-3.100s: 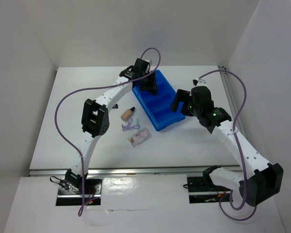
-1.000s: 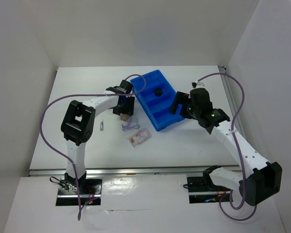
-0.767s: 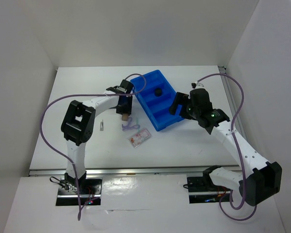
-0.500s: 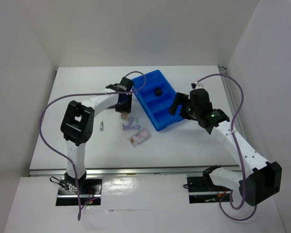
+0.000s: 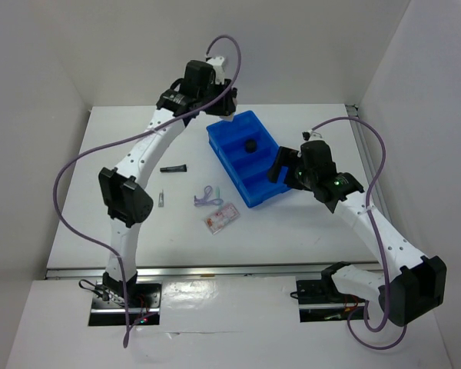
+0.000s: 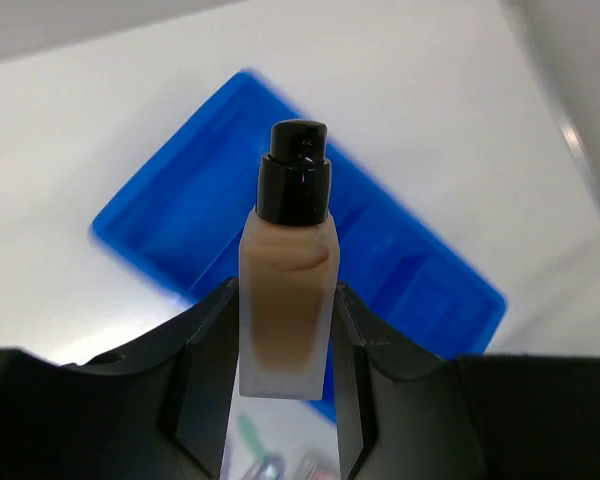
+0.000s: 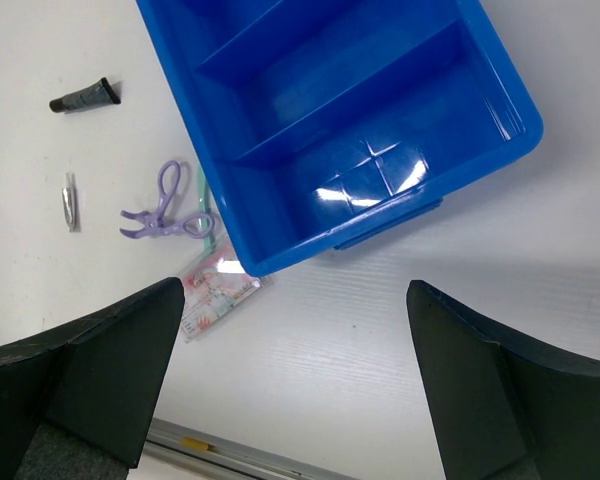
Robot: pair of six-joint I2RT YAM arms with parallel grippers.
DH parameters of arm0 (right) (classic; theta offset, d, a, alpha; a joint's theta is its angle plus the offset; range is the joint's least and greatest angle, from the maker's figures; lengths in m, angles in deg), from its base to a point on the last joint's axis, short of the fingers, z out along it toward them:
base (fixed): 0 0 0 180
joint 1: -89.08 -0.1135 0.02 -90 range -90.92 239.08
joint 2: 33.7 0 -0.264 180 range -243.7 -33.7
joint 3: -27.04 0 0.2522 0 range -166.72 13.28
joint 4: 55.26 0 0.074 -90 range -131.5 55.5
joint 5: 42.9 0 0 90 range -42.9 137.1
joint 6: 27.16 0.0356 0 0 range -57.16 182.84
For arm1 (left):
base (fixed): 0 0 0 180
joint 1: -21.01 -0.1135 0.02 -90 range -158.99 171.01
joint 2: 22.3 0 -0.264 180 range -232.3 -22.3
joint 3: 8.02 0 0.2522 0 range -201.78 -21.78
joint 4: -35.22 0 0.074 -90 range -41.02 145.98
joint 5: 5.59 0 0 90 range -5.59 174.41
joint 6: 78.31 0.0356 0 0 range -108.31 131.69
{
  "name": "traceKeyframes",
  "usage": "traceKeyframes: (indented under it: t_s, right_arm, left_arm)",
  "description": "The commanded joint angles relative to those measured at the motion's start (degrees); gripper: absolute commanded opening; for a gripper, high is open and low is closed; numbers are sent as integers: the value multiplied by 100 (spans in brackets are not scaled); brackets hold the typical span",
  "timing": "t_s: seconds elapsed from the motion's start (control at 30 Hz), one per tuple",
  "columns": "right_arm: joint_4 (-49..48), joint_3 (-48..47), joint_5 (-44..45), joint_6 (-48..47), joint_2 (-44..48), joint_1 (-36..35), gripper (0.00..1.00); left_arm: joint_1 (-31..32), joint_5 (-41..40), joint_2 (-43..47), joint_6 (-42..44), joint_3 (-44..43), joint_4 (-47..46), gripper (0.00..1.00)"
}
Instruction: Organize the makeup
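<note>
The left gripper shifts over the puff's section of the tray, below it and toward the right in the top view, next. Then it brings the bottle down and releases it.
My left gripper [image 5: 217,108] is shut on the beige black-capped bottle [image 6: 285,270] and holds it level, high above the far left end of the blue tray [image 5: 265,184]. The round black puff [image 5: 250,145] lies in a far compartment. The slim black tube [image 5: 173,167], tiny silver piece [image 5: 160,199], lilac looped tool [image 5: 206,197] and clear pink-red packet [image 5: 220,218] lie on the table left of the tray. My right gripper [image 7: 300,370] is open and empty, hovering over the tray's near right edge [image 7: 525,125].
The right wrist view shows the tube [image 7: 84,97], silver piece [image 7: 70,200], lilac tool [image 7: 165,210] and packet [image 7: 215,290] beside the tray's near corner. White walls enclose the table. A metal rail [image 5: 215,270] runs along the near edge.
My left gripper has risen from the table beside the tray with the bottle in it and moved to the far end of the tray. The right arm has not moved.
</note>
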Motion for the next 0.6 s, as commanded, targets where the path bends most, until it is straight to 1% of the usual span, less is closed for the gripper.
traceKeyframes:
  t_s: [0.0,0.03,0.07,0.1,0.3,0.37,0.43,0.5,0.53,0.57]
  right_arm:
    - [-12,-125,96,63,136,4,100]
    - [40,-125,96,63,189,4,100]
    - [40,-125,96,63,189,4,100]
    - [101,-125,148,63,241,4,100]
    - [234,-125,149,63,294,4,100]
    - [234,-125,149,63,294,4,100]
    - [234,-125,149,63,294,4,100]
    - [286,-125,219,63,294,57,100]
    - [287,-125,219,63,294,57,100]
    - [287,-125,219,63,294,57,100]
  left_arm:
    - [59,1292,-868,257,-806,-146,9]
    - [59,1424,-1018,170,-807,-374,12]
    - [59,1643,-1019,47,-572,-628,13]
    - [59,1645,-1115,-6,-491,-1049,15]
    - [59,1373,-1625,-306,-491,-1544,20]
    - [120,1312,-1713,-254,-491,-1667,20]
    - [120,1207,-1784,-175,-570,-1598,20]
    - [120,1144,-1784,-95,-491,-1545,22]
    - [120,1144,-1784,-43,-491,-1545,24]
    - [172,1144,-1784,-42,-430,-1493,30]
